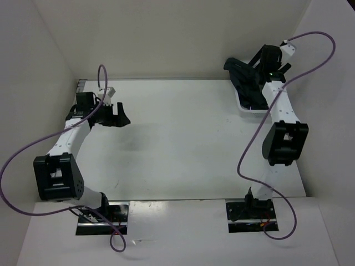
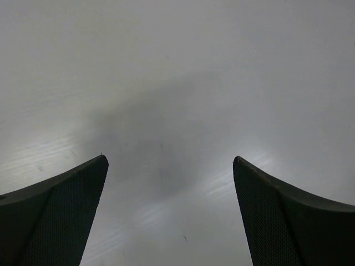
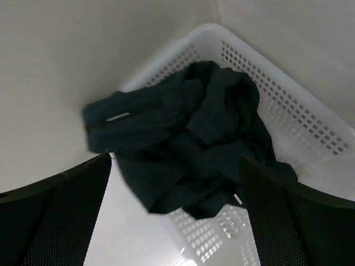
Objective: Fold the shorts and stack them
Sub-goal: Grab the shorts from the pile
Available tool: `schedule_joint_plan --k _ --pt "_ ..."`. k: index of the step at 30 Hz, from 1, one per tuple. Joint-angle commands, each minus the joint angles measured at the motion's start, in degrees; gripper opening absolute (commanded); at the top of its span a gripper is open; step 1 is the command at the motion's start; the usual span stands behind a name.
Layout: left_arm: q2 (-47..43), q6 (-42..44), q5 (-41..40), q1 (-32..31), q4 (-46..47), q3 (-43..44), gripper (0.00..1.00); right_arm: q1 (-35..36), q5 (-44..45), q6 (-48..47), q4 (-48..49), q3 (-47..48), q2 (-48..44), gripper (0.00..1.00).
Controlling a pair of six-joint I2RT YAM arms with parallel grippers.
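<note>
My right gripper should next go down with its open fingers over a folded band (image 3: 206, 127) below and close on it, because that bulge stands out from the crumpled shorts.
The dark navy shorts (image 3: 183, 133) lie crumpled in a white mesh basket (image 3: 299, 119), with one part draped over the basket's left rim. In the top view the shorts (image 1: 244, 75) sit in the basket (image 1: 249, 106) at the table's far right. My right gripper (image 3: 175, 160) hangs open just above the shorts, holding nothing; in the top view it (image 1: 265, 62) is over the basket. My left gripper (image 1: 119, 113) is open and empty over bare table at the far left; its fingers (image 2: 66, 210) frame only the table surface.
White walls close in the table at the back and both sides. The basket stands in the far right corner against the wall. Purple cables loop from both arms.
</note>
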Motion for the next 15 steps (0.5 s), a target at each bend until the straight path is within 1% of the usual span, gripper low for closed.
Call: schedule_joint_plan --k 1,2,3,5,6,7,8,9,11,12,14,15 --pt "5.2 0.3 2.3 -0.8 -9.3 3.7 1.00 0.4 7.4 -4.4 -4.6 7.5 9.8 1.00" --pt "6.1 0.3 2.9 -0.8 -10.1 4.3 1.00 0.4 7.4 -5.3 -5.3 9.6 12.2 1.00" --pt "6.9 0.3 3.5 -0.8 -10.6 4.3 1.00 -0.2 7.9 -5.4 -6.8 13.5 17.1 1.00" --pt "7.9 0.3 3.5 -1.3 -11.4 4.9 1.00 -0.2 9.0 -6.0 -8.2 18.9 21.4 1.00" --pt "9.3 0.3 2.7 -1.3 -11.4 4.9 1.00 -0.8 9.0 -6.0 -8.8 20.5 25.1 1.00" --pt "9.9 0.3 2.2 -1.8 -11.4 5.5 1.00 -0.8 9.5 -6.0 -8.8 22.0 26.8 1.00" --pt "10.5 0.3 2.1 -1.8 -11.4 5.5 1.00 -1.3 9.5 -6.0 -9.5 25.4 28.4 1.00" --pt "11.2 0.3 1.6 -1.8 -11.9 6.2 1.00 -1.8 10.1 -6.0 -10.8 27.4 31.8 1.00" --pt "11.3 0.3 1.6 -1.8 -11.9 6.9 1.00 -2.4 11.6 -6.0 -12.2 32.5 34.7 1.00" --pt "11.3 0.3 1.6 -2.4 -11.9 7.5 1.00 -2.4 12.2 -6.0 -12.2 33.2 36.2 1.00" --pt "11.3 0.3 1.6 -2.4 -11.9 7.5 1.00 -3.1 11.6 -6.5 -12.2 33.2 36.3 1.00" --pt "11.3 0.3 1.1 -2.4 -11.9 7.5 1.00 -3.6 10.9 -6.5 -12.2 32.7 36.3 0.97"
